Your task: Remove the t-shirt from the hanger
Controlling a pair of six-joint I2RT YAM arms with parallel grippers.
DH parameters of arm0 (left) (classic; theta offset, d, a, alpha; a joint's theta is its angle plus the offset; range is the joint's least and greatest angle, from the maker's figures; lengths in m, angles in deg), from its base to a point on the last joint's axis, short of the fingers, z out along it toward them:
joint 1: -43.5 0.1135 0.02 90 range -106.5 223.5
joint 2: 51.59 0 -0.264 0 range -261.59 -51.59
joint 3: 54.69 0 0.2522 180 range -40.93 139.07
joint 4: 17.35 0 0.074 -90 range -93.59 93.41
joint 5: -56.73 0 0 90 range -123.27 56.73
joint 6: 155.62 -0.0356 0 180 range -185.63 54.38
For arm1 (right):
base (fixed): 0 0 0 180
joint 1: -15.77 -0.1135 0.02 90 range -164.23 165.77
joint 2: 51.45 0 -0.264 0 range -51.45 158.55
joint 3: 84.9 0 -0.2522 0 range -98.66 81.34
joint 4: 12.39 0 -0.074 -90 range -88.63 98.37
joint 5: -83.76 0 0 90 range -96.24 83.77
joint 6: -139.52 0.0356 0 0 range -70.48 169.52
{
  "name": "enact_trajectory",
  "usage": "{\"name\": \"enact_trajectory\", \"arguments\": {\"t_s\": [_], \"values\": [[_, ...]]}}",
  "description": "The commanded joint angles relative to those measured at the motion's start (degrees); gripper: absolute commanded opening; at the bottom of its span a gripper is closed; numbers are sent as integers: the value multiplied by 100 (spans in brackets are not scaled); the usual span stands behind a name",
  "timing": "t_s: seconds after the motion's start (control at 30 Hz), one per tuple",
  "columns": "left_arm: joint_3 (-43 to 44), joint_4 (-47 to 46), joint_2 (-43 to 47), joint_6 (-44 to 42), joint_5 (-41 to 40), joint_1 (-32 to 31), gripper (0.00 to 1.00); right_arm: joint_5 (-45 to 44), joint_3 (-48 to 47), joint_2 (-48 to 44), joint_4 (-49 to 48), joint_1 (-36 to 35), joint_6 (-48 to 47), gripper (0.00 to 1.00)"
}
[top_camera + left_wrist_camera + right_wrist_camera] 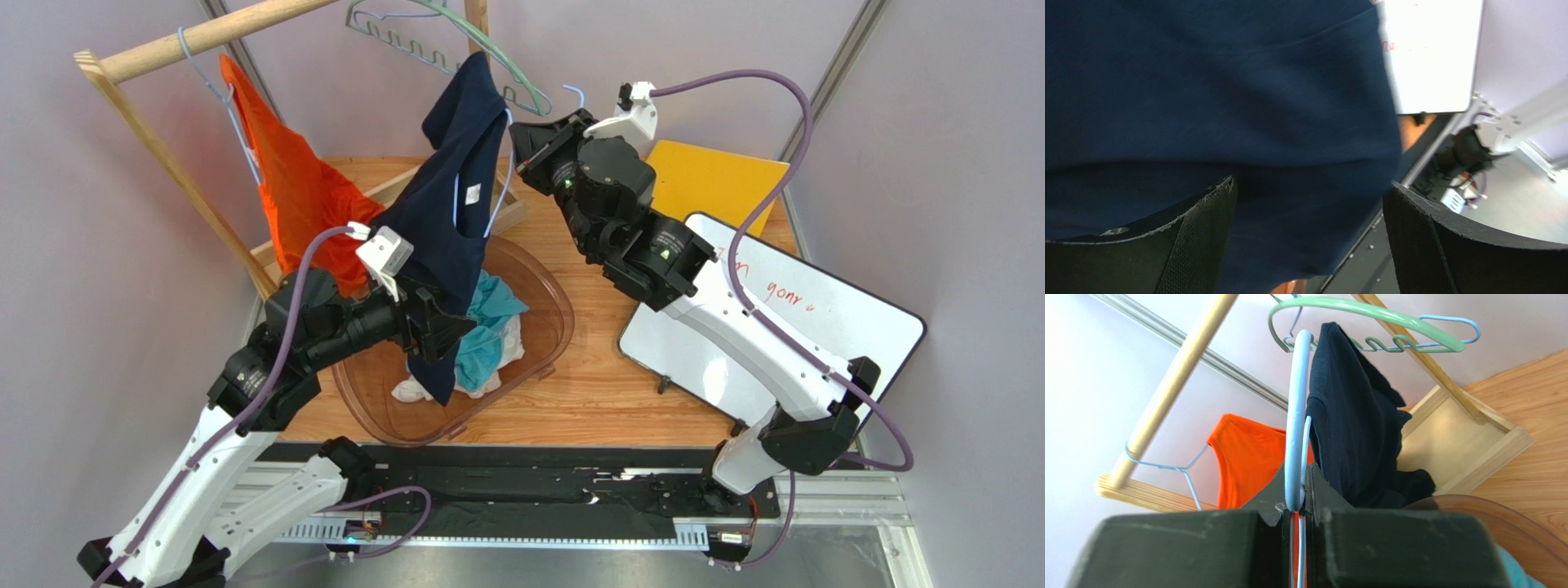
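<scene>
My left gripper shifts slightly toward the orange shirt next, then closes on the navy t-shirt's lower part, since loose cloth hangs between its fingers.
A navy t-shirt [451,208] hangs from a light-blue hanger [503,184] above the basin. One shoulder is still draped over the hanger's top [1298,373], and the rest of the t-shirt [1352,429] sags to one side. My right gripper [528,137] is shut on the hanger near its hook, pinched between its fingertips [1298,491]. My left gripper [448,331] is at the shirt's lower part. Its jaws stand wide open, with navy cloth [1229,92] hanging loosely between the pads [1198,239] and not pinched.
An orange shirt [294,184] hangs on a wire hanger from the wooden rack [184,43], beside an empty green hanger [491,49]. A brown see-through basin [555,312] holds teal and white clothes [491,333]. A whiteboard [797,325] and a yellow sheet [714,178] lie to the right.
</scene>
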Motion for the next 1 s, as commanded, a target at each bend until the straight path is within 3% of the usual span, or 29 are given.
{"name": "enact_trajectory", "arguments": {"t_s": [0.0,0.13,0.2,0.33,0.43,0.47,0.57,0.97], "values": [[-224,-16,45,-33,-1035,-48,90,-282,-172,-380,-304,-3,627,0],[-295,19,-43,310,-1380,-48,84,-265,-119,-459,-269,5,794,0],[-269,28,-122,398,-1293,-48,74,-335,-137,-459,-278,5,882,0],[-313,45,-131,582,-1336,-40,51,-344,-146,-460,-321,-3,1128,0],[-313,98,-122,679,-1363,-48,27,-309,-172,-451,-400,5,1260,0],[-313,159,-113,706,-1389,-40,12,-326,-181,-442,-401,5,1287,0],[-330,273,-26,776,-1468,-40,0,-379,-172,-477,-453,5,1331,0],[-392,950,606,1216,-2874,-40,0,-248,223,-820,-1051,207,1277,0]]}}
